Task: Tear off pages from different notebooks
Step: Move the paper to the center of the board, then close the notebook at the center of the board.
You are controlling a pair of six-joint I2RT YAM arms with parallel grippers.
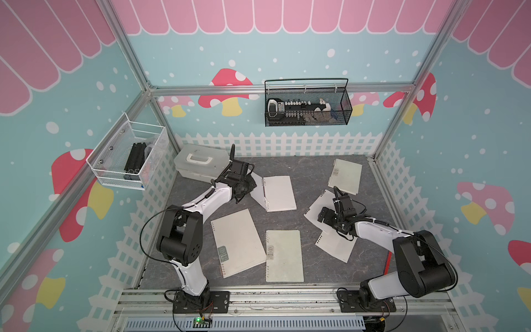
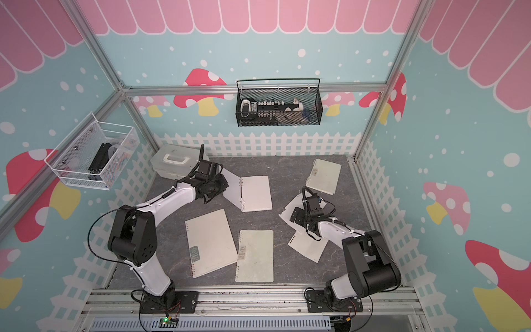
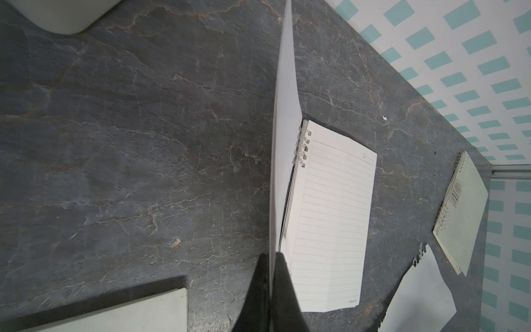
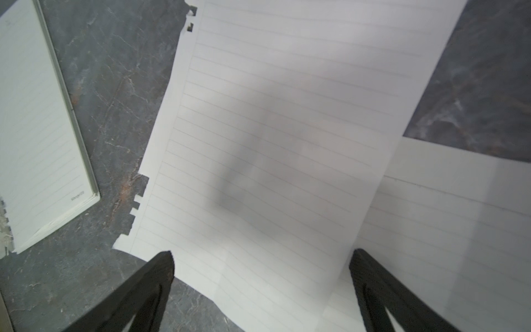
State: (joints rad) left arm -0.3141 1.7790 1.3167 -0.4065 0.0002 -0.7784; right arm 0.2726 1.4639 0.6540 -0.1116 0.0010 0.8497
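Next, my left gripper swings up and over the lined page [image 3: 334, 221] to release the stiff white leaf [image 3: 283, 115], since the leaf stands lifted and still joined at the wire coil.
An open notebook [image 1: 280, 192] lies at mid-table, its lined page [image 3: 330, 215] facing up. My left gripper [image 3: 271, 258] is shut on a stiff white leaf [image 3: 283, 115] that is lifted on edge and still joined at the wire coil; whether it is a cover or a page I cannot tell. Three closed notebooks lie flat: a large one [image 1: 238, 247], one beside it [image 1: 284, 255] and one at the far right [image 1: 346, 176]. My right gripper [image 4: 261, 257] is open over two loose torn pages [image 4: 273, 129], [image 4: 445, 230], holding nothing.
A white plastic box with a handle [image 1: 198, 165] stands at the back left, just behind the left wrist. The loose pages [image 1: 336, 247] overlap near the right arm. Wire baskets hang on the left wall [image 1: 126, 155] and the back wall [image 1: 307, 103].
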